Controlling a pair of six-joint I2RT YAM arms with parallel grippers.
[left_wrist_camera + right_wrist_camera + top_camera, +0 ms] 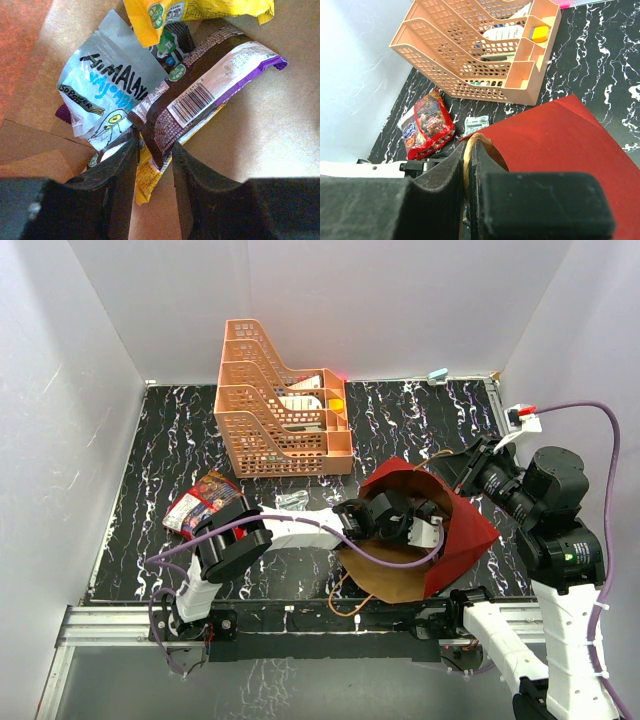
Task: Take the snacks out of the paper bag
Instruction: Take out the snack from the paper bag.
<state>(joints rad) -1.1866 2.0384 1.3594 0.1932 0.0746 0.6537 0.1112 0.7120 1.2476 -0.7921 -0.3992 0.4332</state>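
Observation:
Next I need to ease my left gripper slightly closer onto the packet's corner and close, since the end of the brown and purple packet [200,95] already sits between my open fingers.
The paper bag [468,530] lies on its side, dark red outside, brown inside, mouth toward the near left. My left gripper [400,516] is inside the mouth. In the left wrist view it [154,146] is open, its jaws on either side of the end of a brown and purple packet [200,95]. A silver packet [107,85] and yellow packets [150,22] lie beside it on the bag's inside [260,135]. My right gripper [469,146] is shut on the bag's upper cord handle. A large red snack bag [200,502] lies on the table to the left.
An orange lattice tray rack [280,405] with items in it stands at the back centre; it also shows in the right wrist view [485,50]. A small silver packet [293,500] lies between the rack and the bag. The bag's other cord handle [345,592] trails toward the near edge.

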